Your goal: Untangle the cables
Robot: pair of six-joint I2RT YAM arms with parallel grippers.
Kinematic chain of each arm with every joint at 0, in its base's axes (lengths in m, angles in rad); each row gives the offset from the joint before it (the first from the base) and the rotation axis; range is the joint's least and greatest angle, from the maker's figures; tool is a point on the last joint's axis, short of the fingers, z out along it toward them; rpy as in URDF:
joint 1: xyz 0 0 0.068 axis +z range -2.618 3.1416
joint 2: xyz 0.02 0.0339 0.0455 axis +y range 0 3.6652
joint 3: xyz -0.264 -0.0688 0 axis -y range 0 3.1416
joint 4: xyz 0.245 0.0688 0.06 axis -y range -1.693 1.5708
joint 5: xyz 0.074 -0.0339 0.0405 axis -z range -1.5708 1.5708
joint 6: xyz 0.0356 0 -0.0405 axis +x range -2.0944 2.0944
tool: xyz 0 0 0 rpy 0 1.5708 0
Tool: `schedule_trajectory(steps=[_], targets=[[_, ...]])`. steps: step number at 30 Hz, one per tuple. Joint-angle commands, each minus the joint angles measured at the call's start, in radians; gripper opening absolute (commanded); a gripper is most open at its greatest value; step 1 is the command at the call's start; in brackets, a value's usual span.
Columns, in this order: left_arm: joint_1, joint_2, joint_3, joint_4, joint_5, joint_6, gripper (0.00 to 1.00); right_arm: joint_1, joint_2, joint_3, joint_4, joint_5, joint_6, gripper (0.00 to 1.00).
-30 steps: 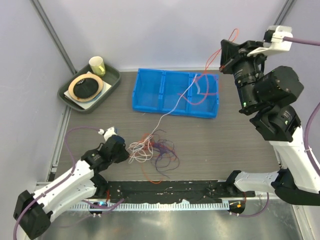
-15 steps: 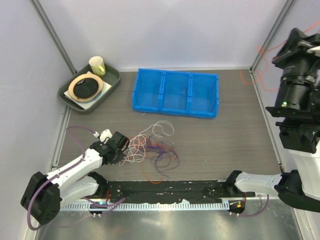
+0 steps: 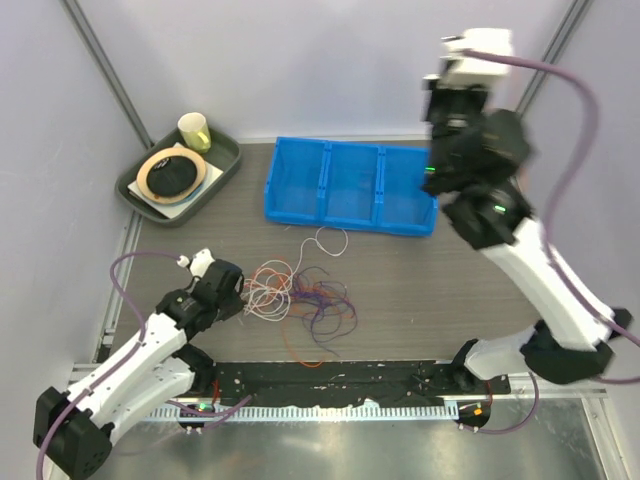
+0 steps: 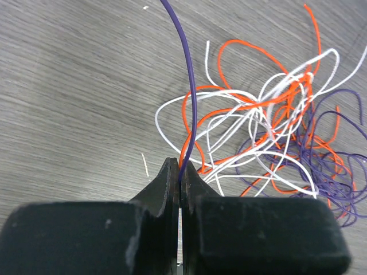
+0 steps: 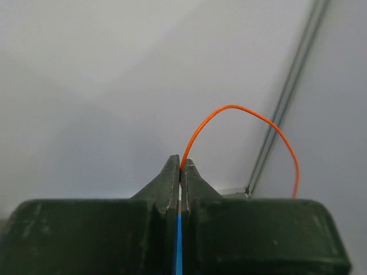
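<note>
My right gripper tips down and lowers toward the bin's empty end section (image 3: 405, 190) below to release the orange cable next, since the orange cable is raised clear of the tangle.
The cables (image 3: 305, 300) lie as a loose tangle of white, orange and purple loops on the table, left of centre. A single white loop (image 3: 326, 240) trails off towards the bin. My left gripper (image 3: 238, 296) sits at the tangle's left edge. In the left wrist view the left gripper (image 4: 180, 167) is shut on a purple cable (image 4: 192, 86) that rises out of frame, with the tangle (image 4: 269, 114) just to the right. My right arm (image 3: 475, 130) is raised above the bin's right end. There the right gripper (image 5: 180, 166) is shut on an orange cable (image 5: 241, 109) arching to the right.
A blue three-compartment bin (image 3: 350, 185) stands at the back centre. A dark green tray (image 3: 222, 160) at the back left holds a yellowish cup (image 3: 194, 130) and a round ring-shaped roll (image 3: 172, 172). A black rail (image 3: 330, 375) runs along the near edge.
My right arm swung out to the far right, then back left and high above the bin's right end, still holding the orange cable. The white strand fell from the bin to the table. The left gripper barely moved.
</note>
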Motion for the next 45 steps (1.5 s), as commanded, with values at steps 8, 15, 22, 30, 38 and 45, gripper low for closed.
schedule_trajectory(steps=[8, 15, 22, 30, 38, 45], targets=[[0.004, -0.17, 0.021, 0.025, 0.05, 0.068, 0.0, -0.169, 0.14, -0.165, -0.117, -0.316, 0.372, 0.01], [0.004, -0.165, 0.016, 0.029, 0.067, 0.07, 0.0, -0.316, 0.147, -0.241, -0.117, -0.487, 0.507, 0.01], [0.004, -0.133, 0.007, 0.041, 0.089, 0.074, 0.0, -0.365, 0.161, -0.244, -0.129, -0.524, 0.536, 0.01], [0.004, -0.125, 0.007, 0.045, 0.092, 0.077, 0.0, -0.404, 0.172, -0.334, -0.122, -0.53, 0.574, 0.01], [0.004, -0.122, 0.009, 0.041, 0.093, 0.077, 0.0, -0.43, 0.146, -0.491, -0.069, -0.498, 0.627, 0.01], [0.004, -0.115, 0.01, 0.041, 0.099, 0.077, 0.0, -0.438, 0.091, -0.567, -0.054, -0.439, 0.625, 0.01]])
